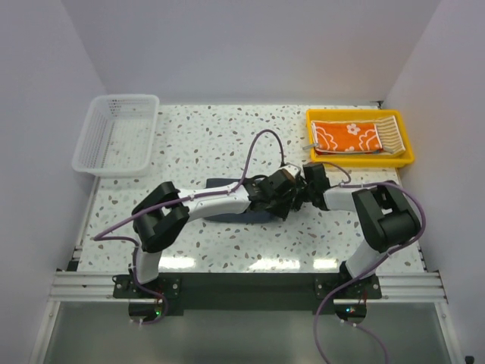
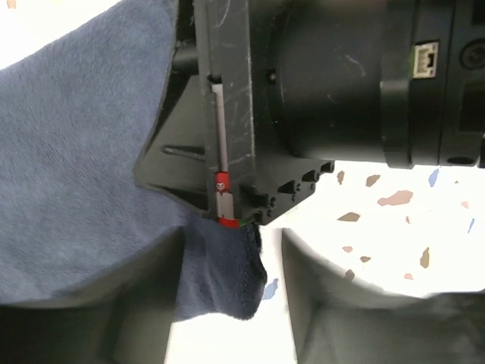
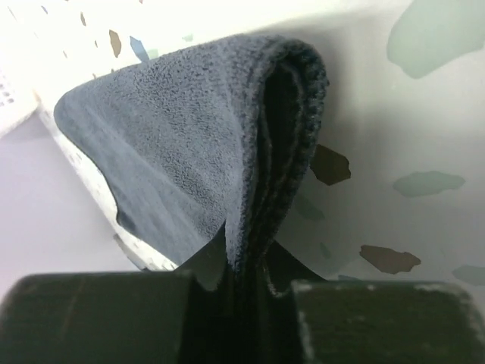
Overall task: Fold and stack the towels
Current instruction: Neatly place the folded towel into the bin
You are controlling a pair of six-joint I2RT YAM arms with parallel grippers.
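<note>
The folded stack lies at the orange flowered towel [image 1: 347, 136]. My right gripper needs to lift the dark towel outward over the yellow tray next, lower it onto that and let go.
A dark blue-grey towel [image 1: 231, 215] lies at the table's middle, mostly hidden under both arms. In the left wrist view one corner of this towel [image 2: 76, 152] hangs loose between the spread fingers of my left gripper [image 2: 231, 262], which stands open; the black body of the right gripper fills the top of that view. My right gripper [image 3: 250, 280] is shut on a folded edge of the towel [image 3: 182, 136], which is lifted off the table. From above, the left gripper [image 1: 290, 194] and the right gripper [image 1: 305, 189] almost touch. An orange flowered towel [image 1: 347, 136] and a striped towel [image 1: 388, 135] lie folded together.
The yellow tray [image 1: 360, 161] holding the two folded towels sits at the back right. A white mesh basket [image 1: 117, 133] stands at the back left. The speckled tabletop [image 1: 204, 136] lies between them.
</note>
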